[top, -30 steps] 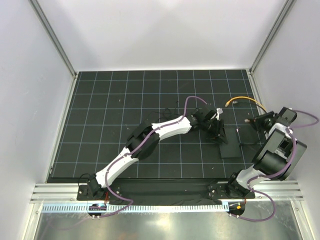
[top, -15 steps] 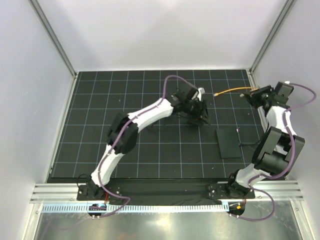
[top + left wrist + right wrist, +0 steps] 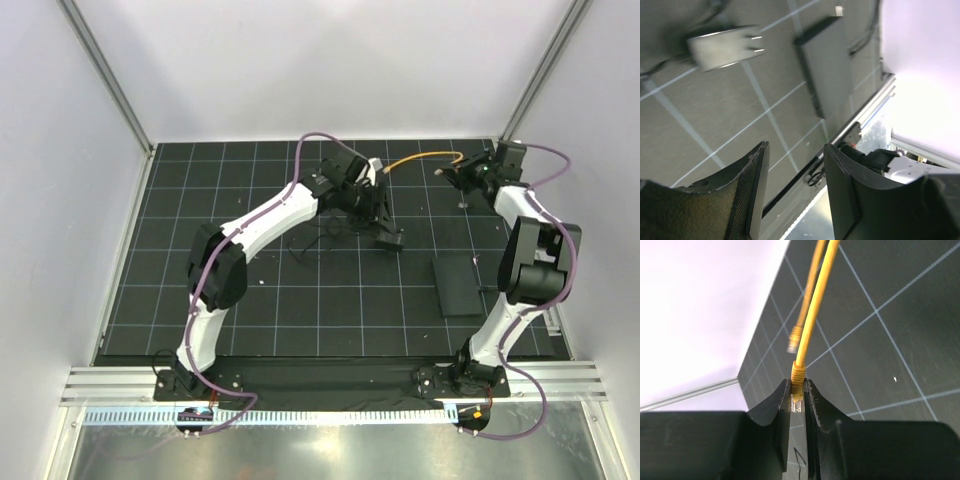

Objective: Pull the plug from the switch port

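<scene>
My right gripper moves down next toward the empty mat on my left gripper's side and releases the clear plug (image 3: 799,399), already out of the box.
The flat black box (image 3: 458,285) with the switch port lies on the mat at the right, no cable in it; it also shows in the left wrist view (image 3: 827,65). My right gripper (image 3: 468,175) is at the far right of the mat, shut on the yellow cable's clear plug (image 3: 799,399). The yellow cable (image 3: 425,156) arcs left from it and its other end (image 3: 794,340) hangs free. My left gripper (image 3: 385,212) is open and empty above the mat, left of and beyond the box. Its fingertips (image 3: 760,165) frame bare mat.
A small adapter block (image 3: 392,243) on thin black wire lies near the left gripper; it also shows in the left wrist view (image 3: 722,47). Loose thin wire (image 3: 320,235) trails left of it. White walls close the back and both sides.
The right gripper has carried the yellow plug from beside the box to the far right of the mat. The left gripper has left the box and moved back and left.
</scene>
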`<state>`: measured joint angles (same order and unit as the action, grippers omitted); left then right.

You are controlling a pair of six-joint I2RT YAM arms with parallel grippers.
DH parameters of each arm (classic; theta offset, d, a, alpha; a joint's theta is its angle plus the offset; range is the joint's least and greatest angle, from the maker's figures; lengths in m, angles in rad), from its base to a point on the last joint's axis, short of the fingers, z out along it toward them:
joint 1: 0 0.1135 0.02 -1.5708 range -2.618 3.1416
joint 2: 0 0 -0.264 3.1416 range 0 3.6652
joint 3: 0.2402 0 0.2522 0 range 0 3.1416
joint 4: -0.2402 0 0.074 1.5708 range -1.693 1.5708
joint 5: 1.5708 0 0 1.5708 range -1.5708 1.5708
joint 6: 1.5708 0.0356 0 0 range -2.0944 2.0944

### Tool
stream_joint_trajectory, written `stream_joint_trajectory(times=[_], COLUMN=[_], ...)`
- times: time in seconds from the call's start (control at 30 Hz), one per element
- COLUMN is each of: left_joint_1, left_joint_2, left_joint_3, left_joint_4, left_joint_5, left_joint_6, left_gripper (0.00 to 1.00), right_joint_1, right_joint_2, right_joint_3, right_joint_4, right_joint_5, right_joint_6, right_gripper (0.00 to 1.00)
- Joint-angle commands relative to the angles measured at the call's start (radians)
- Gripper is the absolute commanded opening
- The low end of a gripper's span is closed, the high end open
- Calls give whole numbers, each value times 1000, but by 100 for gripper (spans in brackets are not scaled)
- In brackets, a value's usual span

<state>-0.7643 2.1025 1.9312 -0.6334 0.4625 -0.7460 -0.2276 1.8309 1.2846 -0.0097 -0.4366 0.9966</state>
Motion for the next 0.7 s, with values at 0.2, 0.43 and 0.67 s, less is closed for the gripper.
stream_joint_trajectory(times=[0.2,0.43,0.67], left_joint_1=[72,76,63], left_joint_2=[-39,-12,13], left_joint_3=[-5,37,37], left_joint_4=[-78,-134,-100], left_joint_5=[2,8,18], left_joint_6=[34,56,82], left_gripper=[50,48,48], right_joint_1=[102,114,109], right_joint_2=[191,263,209], right_joint_3=[182,242,252], right_joint_4=[-78,-166,-306], right_joint_5=[142,147,168], right_joint_6=[33,-10,-131], right_gripper=[4,22,57])
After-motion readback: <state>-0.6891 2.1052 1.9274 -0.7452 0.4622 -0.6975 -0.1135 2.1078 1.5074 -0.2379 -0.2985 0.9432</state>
